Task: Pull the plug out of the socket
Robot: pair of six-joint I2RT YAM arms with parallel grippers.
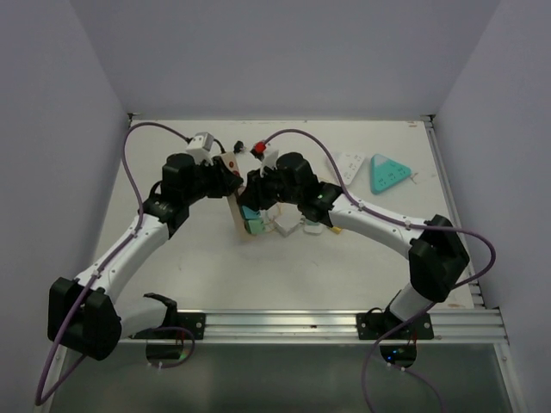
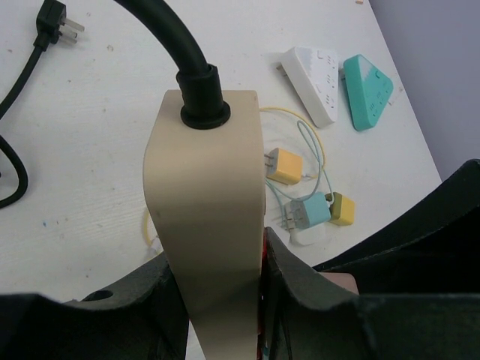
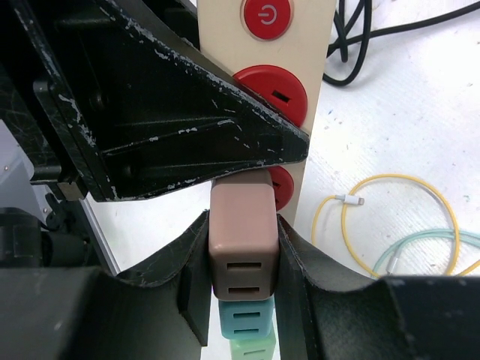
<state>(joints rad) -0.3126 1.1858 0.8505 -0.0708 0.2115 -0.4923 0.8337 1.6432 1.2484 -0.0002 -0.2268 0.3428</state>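
Note:
The plug will come away from the front of the strip next, as my right gripper draws it off, then moves it down over the thin yellow cable [image 1: 269,225] [image 3: 350,246] to release it, while my left gripper holds the strip.
A beige power strip [image 2: 206,210] with red sockets [image 3: 274,86] and a black cable [image 2: 169,45] stands on edge mid-table [image 1: 234,206]. My left gripper [image 2: 217,285] is shut on its body from both sides; in the top view it sits at the strip's upper end [image 1: 229,182]. My right gripper [image 3: 242,262] is shut on a tan-pink plug [image 3: 242,240] that sticks out of the strip's face. The plug's prongs are hidden in the strip's socket. A teal plug [image 3: 245,319] and a green plug [image 3: 251,349] sit in the strip just below it.
A white power strip [image 1: 351,165] and a teal triangular one [image 1: 387,172] lie at the back right. Loose yellow [image 2: 283,166] and teal [image 2: 311,211] chargers with thin cables [image 3: 390,217] lie beside the strip. The black cable's plug [image 2: 56,22] lies behind it.

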